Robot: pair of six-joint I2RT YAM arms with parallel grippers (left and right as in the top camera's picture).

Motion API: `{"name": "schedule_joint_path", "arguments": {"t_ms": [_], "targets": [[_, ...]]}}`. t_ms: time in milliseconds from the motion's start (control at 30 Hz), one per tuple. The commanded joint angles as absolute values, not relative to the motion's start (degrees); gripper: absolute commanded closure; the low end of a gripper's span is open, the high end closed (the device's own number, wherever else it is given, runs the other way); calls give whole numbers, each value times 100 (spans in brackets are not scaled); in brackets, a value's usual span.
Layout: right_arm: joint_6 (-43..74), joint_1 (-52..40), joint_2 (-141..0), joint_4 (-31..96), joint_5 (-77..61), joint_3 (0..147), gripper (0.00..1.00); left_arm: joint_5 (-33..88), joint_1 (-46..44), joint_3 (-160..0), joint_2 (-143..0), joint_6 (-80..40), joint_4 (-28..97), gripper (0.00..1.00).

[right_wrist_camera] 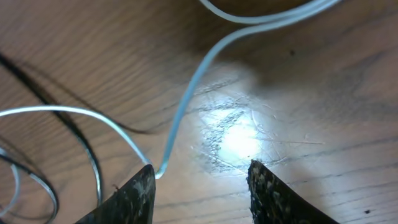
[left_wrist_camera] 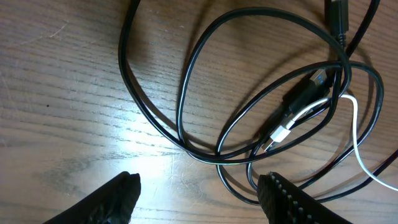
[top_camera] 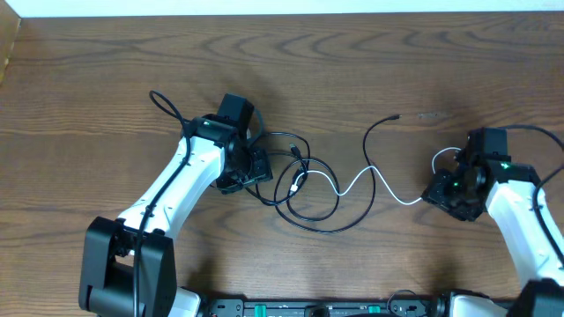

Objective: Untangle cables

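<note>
My right gripper should move down and to the left in the wrist view, because the white cable's bend [top_camera: 418, 202] [right_wrist_camera: 159, 173] is below it, beside the gripper's finger on that side.
Black cables [top_camera: 308, 189] lie looped and crossed on the wooden table at the centre, and a white cable [top_camera: 370, 176] runs from the tangle to the right. In the left wrist view the black loops [left_wrist_camera: 205, 93] overlap, with plug ends [left_wrist_camera: 298, 102] and the white cable [left_wrist_camera: 357, 146] among them. My left gripper [left_wrist_camera: 199, 193] is open and empty just at the near edge of the loops. My right gripper [right_wrist_camera: 199, 186] is open, low over the table, with the white cable [right_wrist_camera: 186, 106] bending beside its left finger.
A thin black cable end [top_camera: 381, 132] curves up toward the back at centre right. Thick black arm cables [top_camera: 167, 107] loop near the left arm. The table's far edge [top_camera: 282, 12] meets a white wall.
</note>
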State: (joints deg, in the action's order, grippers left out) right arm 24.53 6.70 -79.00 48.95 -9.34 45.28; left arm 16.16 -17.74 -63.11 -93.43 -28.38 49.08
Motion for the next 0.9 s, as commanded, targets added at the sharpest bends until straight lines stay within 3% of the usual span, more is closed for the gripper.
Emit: {"name": "schedule_joint_path", "arguments": {"t_ms": [0,233,300,367,400,667,867], "targets": [[2871,491,-8217,4759,-932,4558,55,1553,-1787,-6298,-9345,-2742,4921,35],[3028,134,-8687,3990,-1153,4558,60,1553,-1787,-6298,-9345,-2742,4923,34],[3199,27,-8792,3837,-1151,4558,74,1553,-1787,-6294,-9345,-2742,4923,35],[3306,-12,-8838,3771,-1151,4558,96,1553,-1787,-6287,-9345,-2742,4923,35],[3389,-25,-8842,3743,-1153,4558,99,1553,-1787,-6283,-9345,-2742,4923,35],[3015,89,-8696,2091,-2976,4814,99,1553,-1787,-6278,-9345,-2742,4923,35],[3079,486,-8036,1013,-3848,6230,99,1551,-1787,-6189,-9362,-2744,4792,35]]}}
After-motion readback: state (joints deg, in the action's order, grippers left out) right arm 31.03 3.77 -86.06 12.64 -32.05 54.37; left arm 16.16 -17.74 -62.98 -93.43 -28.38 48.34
